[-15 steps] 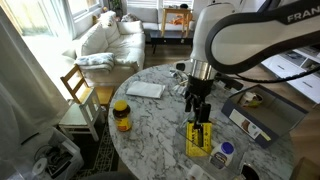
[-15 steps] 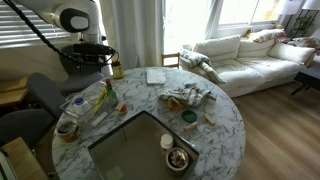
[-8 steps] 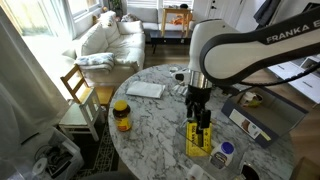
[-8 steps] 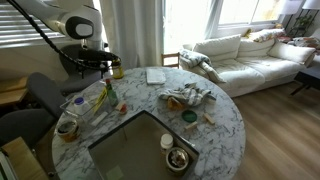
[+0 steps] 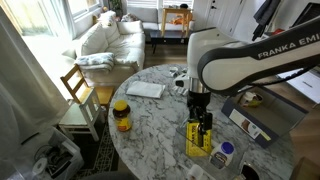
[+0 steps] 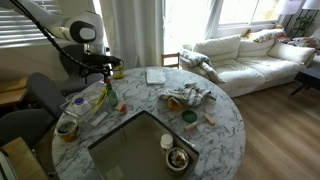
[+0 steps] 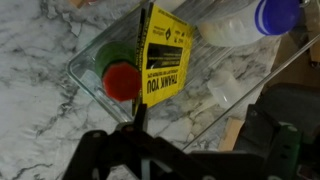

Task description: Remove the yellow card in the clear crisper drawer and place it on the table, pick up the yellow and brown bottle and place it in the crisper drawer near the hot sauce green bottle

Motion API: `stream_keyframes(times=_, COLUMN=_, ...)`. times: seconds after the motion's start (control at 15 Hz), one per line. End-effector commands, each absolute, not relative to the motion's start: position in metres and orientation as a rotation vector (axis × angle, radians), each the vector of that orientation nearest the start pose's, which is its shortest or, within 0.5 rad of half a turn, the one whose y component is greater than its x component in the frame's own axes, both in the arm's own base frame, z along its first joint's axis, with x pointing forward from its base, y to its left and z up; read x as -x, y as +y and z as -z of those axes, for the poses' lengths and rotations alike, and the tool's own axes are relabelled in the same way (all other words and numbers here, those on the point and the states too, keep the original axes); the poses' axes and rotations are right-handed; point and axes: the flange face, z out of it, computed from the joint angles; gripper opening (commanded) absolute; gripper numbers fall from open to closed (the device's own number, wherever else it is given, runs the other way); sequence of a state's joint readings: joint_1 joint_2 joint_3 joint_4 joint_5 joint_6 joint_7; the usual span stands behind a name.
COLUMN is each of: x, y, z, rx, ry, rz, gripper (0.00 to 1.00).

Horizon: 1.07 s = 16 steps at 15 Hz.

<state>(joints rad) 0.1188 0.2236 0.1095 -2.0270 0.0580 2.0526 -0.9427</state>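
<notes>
The yellow card's top edge (image 5: 193, 125) (image 7: 147, 75) lines up with one finger, so next my gripper will go left in the wrist view and slightly down onto it.
The yellow card (image 7: 165, 55) leans on edge inside the clear crisper drawer (image 7: 86, 66), next to the hot sauce green bottle (image 7: 120, 78) with its red cap. My gripper (image 7: 200, 125) is open right over the drawer, with one finger at the card's left edge. In both exterior views the gripper (image 5: 203, 124) (image 6: 103, 82) hangs low over the card (image 5: 197, 138). The yellow and brown bottle (image 5: 121, 115) (image 6: 117, 70) stands apart on the marble table (image 5: 150, 135).
A blue-and-white container (image 7: 240, 25) (image 5: 224, 153) is inside the drawer. A white booklet (image 5: 146, 89) (image 6: 155, 75) lies further back. A grey open box (image 5: 255, 118) stands near the drawer. A striped cloth, a green lid and small wooden blocks lie on the table's other half.
My gripper has come down toward the drawer and the card. The card, green bottle and jar have not moved.
</notes>
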Motion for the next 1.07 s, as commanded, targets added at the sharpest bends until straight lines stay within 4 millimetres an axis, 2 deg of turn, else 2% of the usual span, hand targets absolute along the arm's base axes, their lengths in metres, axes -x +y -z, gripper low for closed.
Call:
stream_keyframes(times=0.0, x=-0.552, y=0.131, z=-0.314, rx=2.514, ry=-1.663, rz=-0.276, gripper=1.0)
stream_keyframes(times=0.53, x=-0.555, y=0.133, z=-0.303, rx=2.534, ry=-1.737, rz=-0.268, gripper=1.0)
stream_keyframes(times=1.0, x=-0.559, y=0.127, z=-0.295, rx=2.549, ry=-1.727, rz=-0.233, gripper=1.0)
